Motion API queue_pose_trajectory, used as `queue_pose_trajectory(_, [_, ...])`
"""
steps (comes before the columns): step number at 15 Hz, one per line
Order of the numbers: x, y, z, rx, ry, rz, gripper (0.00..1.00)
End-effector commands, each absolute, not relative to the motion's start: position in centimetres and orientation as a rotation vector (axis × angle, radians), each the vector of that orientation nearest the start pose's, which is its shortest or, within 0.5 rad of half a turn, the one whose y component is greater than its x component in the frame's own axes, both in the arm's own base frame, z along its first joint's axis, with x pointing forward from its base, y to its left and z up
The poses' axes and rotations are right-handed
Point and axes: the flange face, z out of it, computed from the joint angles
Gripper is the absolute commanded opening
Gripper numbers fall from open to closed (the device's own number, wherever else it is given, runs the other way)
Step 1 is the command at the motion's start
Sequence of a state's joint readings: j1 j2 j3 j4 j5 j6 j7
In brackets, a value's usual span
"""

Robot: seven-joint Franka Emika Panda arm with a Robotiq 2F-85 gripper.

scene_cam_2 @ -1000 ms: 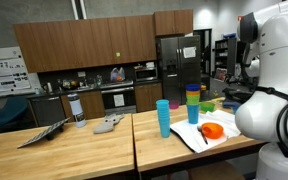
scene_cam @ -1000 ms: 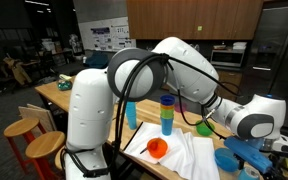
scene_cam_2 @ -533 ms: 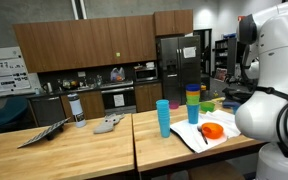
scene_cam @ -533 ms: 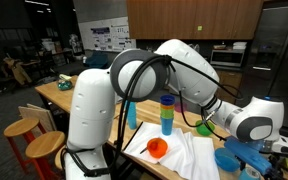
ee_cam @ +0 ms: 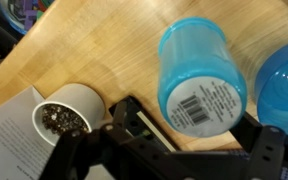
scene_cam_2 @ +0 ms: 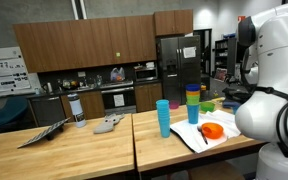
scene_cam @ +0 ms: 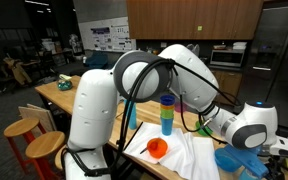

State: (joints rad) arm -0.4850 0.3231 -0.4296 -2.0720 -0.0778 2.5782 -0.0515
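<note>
The light blue cup (ee_cam: 199, 75) is between my gripper's fingers. I should next keep my gripper around it and bring the fingers inward onto the cup's sides by the barcode base.
In the wrist view a light blue cup (ee_cam: 199, 75) stands upside down on the wooden table (ee_cam: 94, 45), with a barcode sticker on its base. My gripper (ee_cam: 196, 132) is open just above it. The dark left finger (ee_cam: 126, 118) is beside the cup and the right finger (ee_cam: 271, 140) is past its other side; neither touches it. A second blue object (ee_cam: 286, 85) sits close on the right. In an exterior view my white wrist (scene_cam: 248, 126) hangs low over blue items (scene_cam: 234, 160) at the table's end; the fingertips are hidden there.
A white cup (ee_cam: 66, 118) of dark bits stands on printed paper (ee_cam: 9, 140). On the table are a tall blue cup (scene_cam_2: 163, 118), a stack of coloured cups (scene_cam_2: 192, 105), an orange bowl (scene_cam_2: 213, 131) on white cloth (scene_cam: 189, 155) and a green bowl (scene_cam: 204, 128).
The arm's wrist has dropped a little and shifted slightly toward the table end. The gripper has stayed open and nothing on the table has moved.
</note>
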Motion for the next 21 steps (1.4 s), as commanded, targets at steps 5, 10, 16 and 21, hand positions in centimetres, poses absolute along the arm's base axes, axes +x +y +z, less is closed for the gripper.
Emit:
queue_pose_trajectory(5, [37.6,-47.4,30.7,-3.157,1.319,-0.142,1.0])
queue_pose_trajectory(10, [36.9,-47.4,31.3,-3.149,1.376,-0.121,1.0])
queue_pose_trajectory(16, [36.1,-47.5,31.9,-3.084,1.464,-0.038,1.0])
queue_pose_trajectory(21, [36.2,-47.0,31.9,-3.052,1.499,0.015,1.0])
